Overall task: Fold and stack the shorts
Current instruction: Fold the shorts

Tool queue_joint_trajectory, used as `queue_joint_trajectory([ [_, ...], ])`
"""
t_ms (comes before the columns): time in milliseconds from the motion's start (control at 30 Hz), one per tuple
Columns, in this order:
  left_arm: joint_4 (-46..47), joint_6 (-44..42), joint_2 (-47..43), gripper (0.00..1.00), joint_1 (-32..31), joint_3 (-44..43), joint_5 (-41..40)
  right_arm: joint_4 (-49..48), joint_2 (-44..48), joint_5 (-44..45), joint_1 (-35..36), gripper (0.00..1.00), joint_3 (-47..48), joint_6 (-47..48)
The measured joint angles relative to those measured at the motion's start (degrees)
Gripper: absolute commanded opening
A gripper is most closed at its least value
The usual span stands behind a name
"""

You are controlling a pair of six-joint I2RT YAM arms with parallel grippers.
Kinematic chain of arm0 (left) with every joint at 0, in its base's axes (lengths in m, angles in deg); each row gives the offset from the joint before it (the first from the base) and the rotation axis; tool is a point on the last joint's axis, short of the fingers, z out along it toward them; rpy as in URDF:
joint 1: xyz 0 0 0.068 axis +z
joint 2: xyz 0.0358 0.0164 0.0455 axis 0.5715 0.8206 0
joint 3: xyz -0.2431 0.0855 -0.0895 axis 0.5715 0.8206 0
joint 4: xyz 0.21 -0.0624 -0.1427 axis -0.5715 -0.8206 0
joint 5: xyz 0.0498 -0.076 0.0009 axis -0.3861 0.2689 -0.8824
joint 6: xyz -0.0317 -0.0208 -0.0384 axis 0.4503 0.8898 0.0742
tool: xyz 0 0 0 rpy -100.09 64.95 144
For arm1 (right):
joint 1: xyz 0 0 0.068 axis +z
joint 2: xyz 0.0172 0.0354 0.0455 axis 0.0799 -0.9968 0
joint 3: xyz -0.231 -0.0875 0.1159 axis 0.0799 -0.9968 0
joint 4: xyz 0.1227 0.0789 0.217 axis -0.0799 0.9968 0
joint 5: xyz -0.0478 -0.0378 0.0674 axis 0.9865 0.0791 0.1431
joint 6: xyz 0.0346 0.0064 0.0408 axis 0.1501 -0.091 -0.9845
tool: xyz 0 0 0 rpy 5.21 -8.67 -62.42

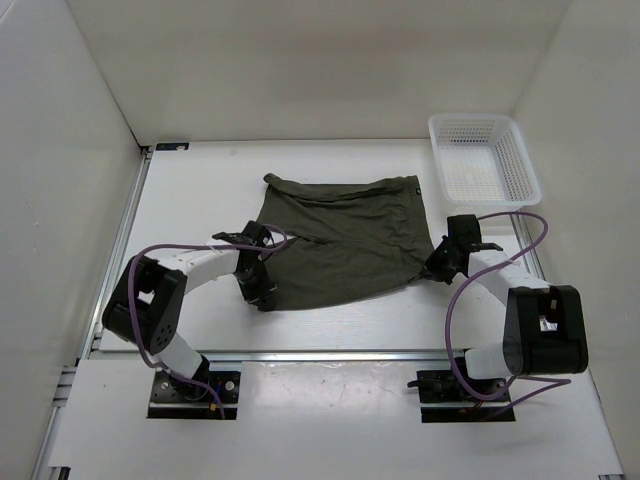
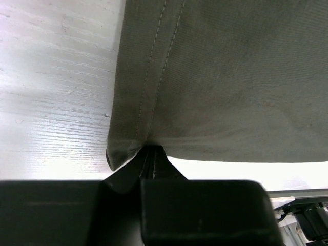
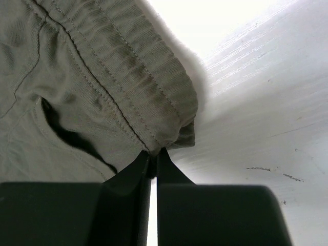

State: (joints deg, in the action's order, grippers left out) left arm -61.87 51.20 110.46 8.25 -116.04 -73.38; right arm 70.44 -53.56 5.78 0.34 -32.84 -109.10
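Note:
The shorts (image 1: 345,235) lie spread out and unfolded, so I will lift the near waistband end with my right gripper, carry it outward onto the far waistband corner (image 1: 412,185) and release it.
The dark olive-green shorts (image 1: 345,235) lie spread on the white table, waistband to the right. My left gripper (image 1: 262,292) is shut on the near left hem corner of the shorts (image 2: 134,143), with the fabric pinched between its fingertips (image 2: 149,152). My right gripper (image 1: 437,268) is shut on the near end of the ribbed waistband (image 3: 169,134). A pocket opening (image 3: 66,134) shows to the left of the right fingers.
A white mesh basket (image 1: 483,158) stands at the back right of the table. White walls enclose the left, back and right. Purple cables loop over both arms. A metal rail runs along the table's near edge (image 1: 330,352).

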Motion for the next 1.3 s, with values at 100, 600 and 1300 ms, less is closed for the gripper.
queue_joint_trajectory([
  [100, 0.17, 0.55, -0.59, 0.12, 0.00, 0.28, -0.37, 0.04, 0.28, 0.26, 0.00, 0.00, 0.00, 0.26],
  [600, 0.94, 3.26, -6.03, 0.72, -0.02, 3.89, -2.56, 0.07, 0.59, 0.85, 0.00, 0.00, 0.00, 1.53],
  [1300, -2.21, 3.63, -14.19, 0.10, -0.52, 4.90, -5.64, 7.17, 7.06, 0.85, 0.02, 0.00, 0.20, 3.76],
])
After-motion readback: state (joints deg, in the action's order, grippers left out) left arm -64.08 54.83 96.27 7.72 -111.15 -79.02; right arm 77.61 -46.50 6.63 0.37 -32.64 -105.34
